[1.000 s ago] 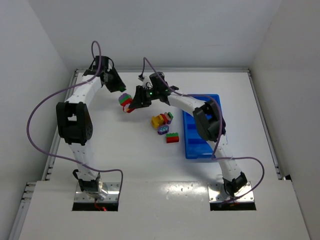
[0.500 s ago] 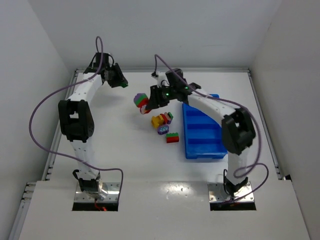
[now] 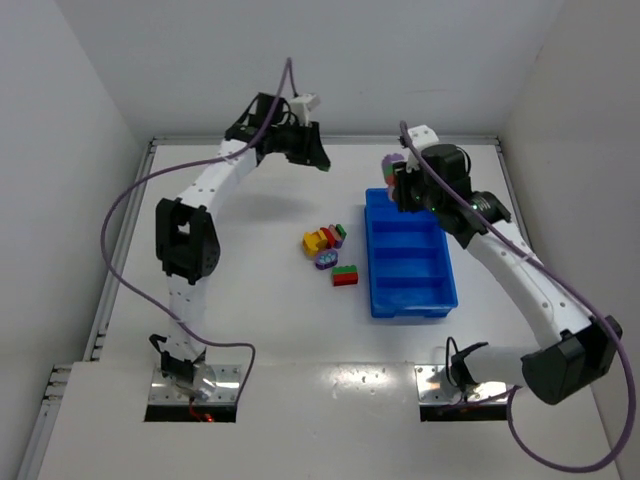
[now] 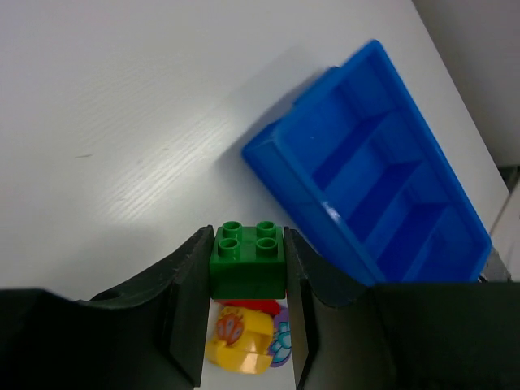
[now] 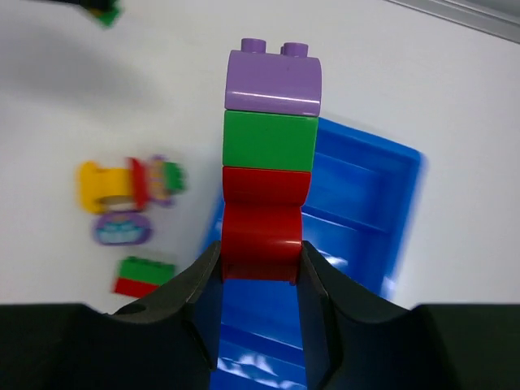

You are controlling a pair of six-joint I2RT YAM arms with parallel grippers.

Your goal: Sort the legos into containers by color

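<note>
I should next move the green lego in my left gripper back and toward the right in the top view, over the blue tray's far section point(image 3: 401, 214) point(image 4: 335, 118), and release it there, because that section is empty.
My left gripper point(image 4: 248, 244) is shut on a green lego point(image 4: 248, 260) and holds it above the table near the far edge point(image 3: 314, 158). My right gripper point(image 5: 262, 260) is shut on the red bottom brick point(image 5: 262, 223) of a stack with a green brick point(image 5: 270, 140) and a purple brick point(image 5: 273, 81) on it. It holds the stack over the far end of the blue tray point(image 3: 376, 270). The stack also shows in the top view point(image 3: 393, 166). The tray's compartments point(image 5: 357, 203) look empty.
Loose legos lie left of the tray: a yellow, red and green cluster point(image 3: 322, 238), a purple piece point(image 3: 326, 259) and a green-on-red brick point(image 3: 345, 275). Walls stand close behind and at both sides.
My right gripper has carried the stack right, from the table's far middle to over the tray's far end. My left gripper has swung right along the far edge.
</note>
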